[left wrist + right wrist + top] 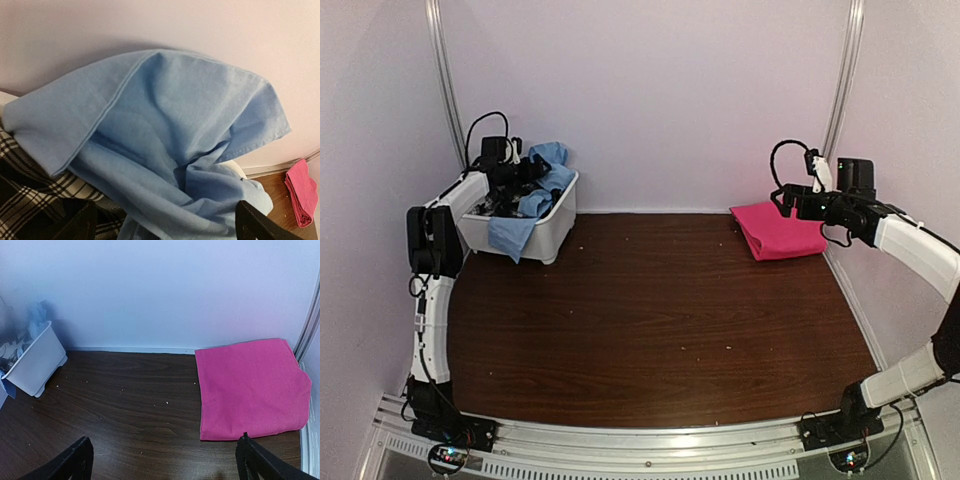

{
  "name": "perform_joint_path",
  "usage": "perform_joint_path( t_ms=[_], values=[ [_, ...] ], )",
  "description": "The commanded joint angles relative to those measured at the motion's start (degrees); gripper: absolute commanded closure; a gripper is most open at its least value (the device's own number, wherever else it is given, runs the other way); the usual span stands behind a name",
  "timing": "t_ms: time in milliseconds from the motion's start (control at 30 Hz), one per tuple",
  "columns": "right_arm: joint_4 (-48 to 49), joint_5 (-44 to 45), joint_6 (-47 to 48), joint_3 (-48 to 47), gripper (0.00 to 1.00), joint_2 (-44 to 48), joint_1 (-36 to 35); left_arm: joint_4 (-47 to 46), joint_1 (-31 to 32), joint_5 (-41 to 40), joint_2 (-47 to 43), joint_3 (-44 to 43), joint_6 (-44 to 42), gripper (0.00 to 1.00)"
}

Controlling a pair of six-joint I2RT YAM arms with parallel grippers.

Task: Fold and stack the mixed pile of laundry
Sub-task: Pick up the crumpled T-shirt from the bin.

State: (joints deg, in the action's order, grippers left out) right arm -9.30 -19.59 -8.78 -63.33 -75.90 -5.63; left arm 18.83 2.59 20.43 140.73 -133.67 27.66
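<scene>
My left gripper will close on the shirt's blue folds next, since the shirt [548, 160] is on top in the tub, between my left gripper's open fingers.
The mixed laundry pile fills a white tub [548, 232] at the back left. A light blue shirt [548, 160] lies on top and hangs over the tub's front. In the left wrist view the blue shirt [170, 125] fills the frame, with a black-and-white plaid garment [30, 200] under it at lower left. My left gripper [525, 172] hovers over the tub, open, its fingers astride the blue folds without pinching them [165, 231]. A folded pink-red cloth [778, 232] lies flat at the back right. My right gripper [790, 198] is open above the table, near that pink cloth [250, 390].
Walls close in the dark wooden table [650, 330] at the back and both sides. The tub [35, 365] stands in the back left corner, with blue cloth [37, 315] sticking out. A metal rail [650, 445] carrying both arm bases runs along the near edge. Small crumbs dot the wood.
</scene>
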Motion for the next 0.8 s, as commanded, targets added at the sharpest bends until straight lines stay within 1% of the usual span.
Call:
perform_joint_path(
  t_ms=[0, 67, 100, 133, 167, 267, 300, 333, 367, 667, 767],
  values=[
    [-0.52, -0.84, -0.02, -0.38, 0.0, -0.82, 0.17, -6.61, 1.75, 1.38, 4.89, -4.72, 5.92, 0.02],
    [-0.61, -0.86, -0.01, -0.39, 0.0, -0.9, 0.18, -8.63, 2.2, 1.44, 6.62, -5.92, 7.21, 0.02],
    [-0.63, -0.94, -0.01, -0.32, 0.0, -0.99, 0.22, -9.02, 2.36, 1.44, 7.72, -7.1, 7.8, 0.07],
    [-0.63, -1.09, -0.06, -0.24, 0.0, -1.0, 0.18, -9.35, 2.46, 1.56, 8.47, -8.35, 8.42, 0.15],
    [-0.63, -1.25, -0.08, -0.22, 0.0, -1.09, 0.18, -9.83, 2.49, 1.99, 9.11, -9.23, 9.03, 0.27],
    [-0.74, -1.76, -0.4, -0.09, 0.0, -1.05, 0.11, -12.03, 2.54, 3.17, 8.14, -9.68, 10.09, 0.71],
    [-0.66, -1.86, -0.56, 0.0, 0.0, -1.01, 0.13, -12.32, 2.58, 3.42, 7.29, -9.67, 10.01, 0.84],
    [-0.61, -2.04, -0.73, 0.09, 0.0, -0.94, 0.16, -12.37, 2.52, 3.44, 6.27, -9.61, 9.9, 0.95],
    [-0.51, -2.38, -0.98, 0.2, 0.0, -0.86, 0.11, -12.39, 2.46, 3.31, 4.93, -9.6, 9.73, 1.0],
    [0.55, -5.18, -2.71, 0.66, 0.0, -0.26, 0.16, -14.44, 2.36, 3.76, -8.11, -9.37, 8.72, 1.0],
    [0.79, -5.92, -3.03, 0.83, 0.0, 0.06, 0.14, -16.73, 1.53, 5.08, -10.91, -9.42, 10.97, 1.0]
  ],
)
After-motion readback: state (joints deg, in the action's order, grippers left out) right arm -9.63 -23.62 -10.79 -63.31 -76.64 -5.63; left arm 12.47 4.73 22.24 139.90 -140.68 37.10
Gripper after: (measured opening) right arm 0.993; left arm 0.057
